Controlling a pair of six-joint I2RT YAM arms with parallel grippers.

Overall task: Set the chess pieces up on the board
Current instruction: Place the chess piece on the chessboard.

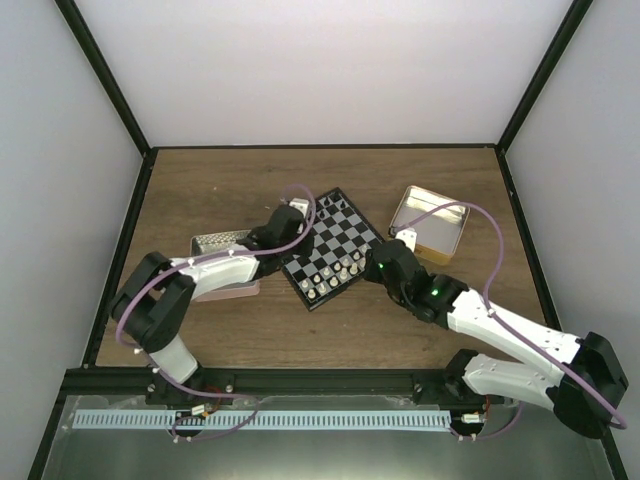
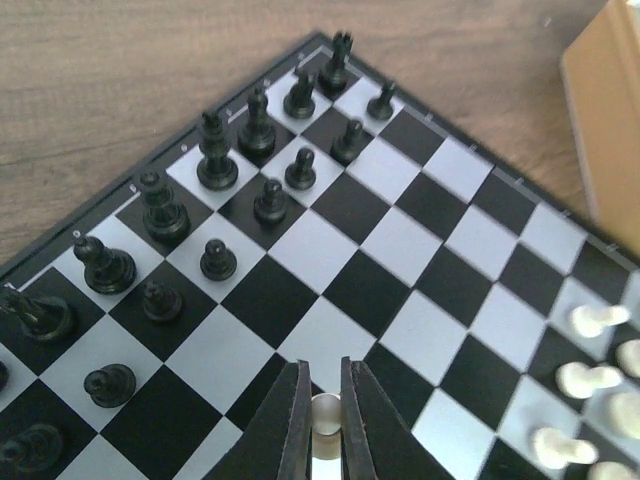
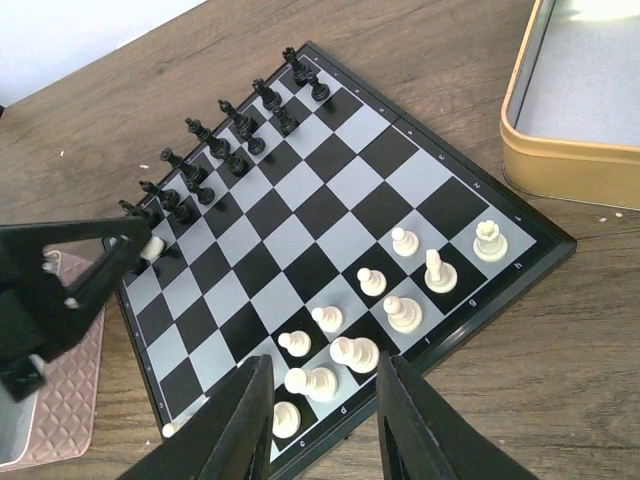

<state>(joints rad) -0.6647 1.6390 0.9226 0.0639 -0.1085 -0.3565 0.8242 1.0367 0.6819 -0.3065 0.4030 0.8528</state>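
Note:
My left gripper moves down onto the dark square in front of the black pieces next and releases the white piece, since that bare square lies below the gripper.
The board [image 1: 335, 237] lies tilted at the table's middle. Black pieces [image 2: 215, 160] fill its two far rows. Several cream-white chess pieces [image 3: 403, 313] stand on the two near rows, also in the left wrist view [image 2: 585, 380]. My left gripper [image 2: 324, 375] is shut on one small white piece [image 2: 325, 420] and holds it just above the board's left side. It shows with that piece [image 3: 152, 250] in the right wrist view. My right gripper [image 3: 322, 375] is open and empty, hovering above the white pieces at the board's near edge [image 1: 378, 262].
An open gold tin [image 1: 430, 225] sits right of the board, close to its corner [image 3: 580, 100]. A pink tin [image 1: 232, 288] lies left of the board under my left arm. Black frame rails and white walls bound the wooden table.

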